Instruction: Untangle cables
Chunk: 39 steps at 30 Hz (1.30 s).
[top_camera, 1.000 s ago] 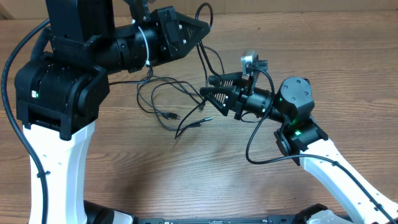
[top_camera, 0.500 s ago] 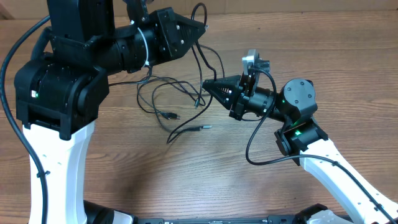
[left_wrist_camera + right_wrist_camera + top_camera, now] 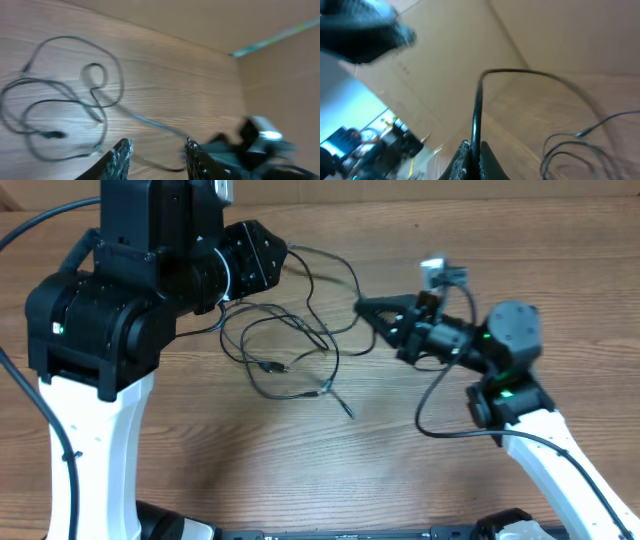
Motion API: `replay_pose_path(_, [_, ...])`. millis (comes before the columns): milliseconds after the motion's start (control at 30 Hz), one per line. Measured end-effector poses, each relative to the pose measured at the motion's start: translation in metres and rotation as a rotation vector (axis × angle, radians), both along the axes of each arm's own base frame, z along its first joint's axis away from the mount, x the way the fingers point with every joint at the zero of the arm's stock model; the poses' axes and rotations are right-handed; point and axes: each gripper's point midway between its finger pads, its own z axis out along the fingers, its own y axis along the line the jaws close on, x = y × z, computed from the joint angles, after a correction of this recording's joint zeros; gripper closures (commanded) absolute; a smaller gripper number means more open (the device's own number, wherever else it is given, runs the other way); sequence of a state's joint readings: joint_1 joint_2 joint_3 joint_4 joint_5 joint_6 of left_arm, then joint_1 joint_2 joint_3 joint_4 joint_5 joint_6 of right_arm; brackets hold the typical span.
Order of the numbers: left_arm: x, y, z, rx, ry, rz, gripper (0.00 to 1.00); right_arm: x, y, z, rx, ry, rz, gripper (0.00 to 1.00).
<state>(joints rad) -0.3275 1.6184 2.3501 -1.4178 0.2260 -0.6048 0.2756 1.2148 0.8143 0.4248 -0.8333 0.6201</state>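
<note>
My right gripper swings to the right in the overhead view next and releases the piece of cable (image 3: pixel 479 100) over the bare wood, since that side of the table is clear of the tangle.
Several thin black cables (image 3: pixel 285 345) lie in tangled loops on the wooden table, between the two arms. My right gripper (image 3: pixel 362 307) is shut on one cable strand. In the right wrist view that strand (image 3: pixel 479 100) rises from between the closed jaws of the right gripper (image 3: pixel 474 150) and arcs off to the right, above more loops (image 3: pixel 570 145). My left gripper (image 3: pixel 280 252) hangs at the upper left of the tangle. In its wrist view the left gripper (image 3: pixel 157 150) is open with nothing between the fingers, and the cables (image 3: pixel 95 95) lie spread out below.
The table (image 3: pixel 300 470) runs on toward the front. A cardboard wall (image 3: pixel 200 20) stands at the back. The left arm's bulky black body (image 3: pixel 110 310) covers the left side. A thick arm cable (image 3: pixel 430 415) loops beside the right arm.
The left gripper has opened, let go of its cable and pulled back to the left. The right gripper, shut on a strand, has moved to the right, and the loops have spread over the table.
</note>
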Motion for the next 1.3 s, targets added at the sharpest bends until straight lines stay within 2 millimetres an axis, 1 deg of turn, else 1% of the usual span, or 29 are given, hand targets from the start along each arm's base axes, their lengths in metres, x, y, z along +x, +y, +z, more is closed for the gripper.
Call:
replay_pose_path(67, [0.001,0.004,-0.013,0.035,0.041,0.012,0.69,0.001,-0.017,0.009,0.01,0.001,-0.046,0.96])
replay_pose_path(133, [0.005,0.004,-0.027,0.068,0.086,0.014,0.71,0.003,-0.032,0.015,0.017,0.002,-0.088,0.96])
replay_pose_path(200, [0.009,0.003,-0.039,0.097,0.118,-0.002,0.69,0.005,-0.049,0.019,0.021,0.011,-0.136,0.96])
replay_pose_path(300, [0.012,-0.002,-0.047,0.12,0.127,-0.059,0.67,0.011,-0.07,0.021,0.023,0.019,-0.2,0.96])
replay_pose_path(400, [0.007,-0.007,-0.056,0.14,0.152,-0.124,0.67,0.02,-0.091,0.018,0.03,0.045,-0.264,0.96])
replay_pose_path(467, [0.004,-0.008,-0.062,0.159,0.174,-0.153,0.67,0.028,-0.112,0.017,0.042,0.069,-0.324,0.96])
replay_pose_path(500, [0.004,-0.008,-0.066,0.168,0.183,-0.164,0.67,0.03,-0.118,0.017,0.046,0.072,-0.343,0.96])
replay_pose_path(533, [0.003,-0.008,-0.069,0.174,0.196,-0.174,0.67,0.033,-0.13,0.017,0.052,0.081,-0.378,0.96])
replay_pose_path(633, [0.003,-0.009,-0.082,0.196,0.241,-0.199,0.65,0.04,-0.154,0.013,0.063,0.108,-0.452,0.96])
replay_pose_path(667, [0.002,-0.009,-0.086,0.204,0.253,-0.207,0.65,0.044,-0.174,0.008,0.068,0.141,-0.513,0.96])
replay_pose_path(767, [0.001,-0.009,-0.098,0.23,0.299,-0.235,0.69,0.05,-0.215,-0.006,0.083,0.214,-0.648,0.96])
replay_pose_path(800, [0.001,-0.009,-0.102,0.237,0.31,-0.242,0.75,0.05,-0.236,-0.015,0.09,0.258,-0.717,0.96])
replay_pose_path(833, [0.001,-0.009,-0.105,0.244,0.321,-0.25,0.79,0.05,-0.255,-0.021,0.1,0.29,-0.78,0.97])
replay_pose_path(900, [0.004,-0.01,-0.112,0.256,0.333,-0.264,0.78,0.043,-0.3,-0.034,0.122,0.349,-0.916,0.96])
replay_pose_path(933, [0.005,-0.011,-0.114,0.258,0.338,-0.266,0.77,0.04,-0.31,-0.036,0.129,0.362,-0.946,0.96])
replay_pose_path(1033, [0.008,-0.012,-0.118,0.265,0.343,-0.275,0.71,0.019,-0.366,-0.05,0.172,0.424,-1.117,0.96])
replay_pose_path(1100, [0.009,-0.012,-0.119,0.268,0.343,-0.28,0.66,0.003,-0.397,-0.055,0.196,0.444,-1.217,0.96])
replay_pose_path(1167, [0.009,-0.012,-0.119,0.269,0.344,-0.282,0.64,-0.011,-0.418,-0.059,0.205,0.455,-1.287,0.96])
replay_pose_path(1233, [0.009,-0.012,-0.12,0.271,0.347,-0.283,0.63,-0.034,-0.448,-0.068,0.197,0.474,-1.395,0.96])
replay_pose_path(1267, [0.009,-0.012,-0.12,0.271,0.348,-0.283,0.62,-0.047,-0.46,-0.076,0.19,0.503,-1.455,0.96])
replay_pose_path(1300, [0.009,-0.012,-0.12,0.27,0.348,-0.283,0.62,-0.052,-0.465,-0.08,0.187,0.52,-1.479,0.96])
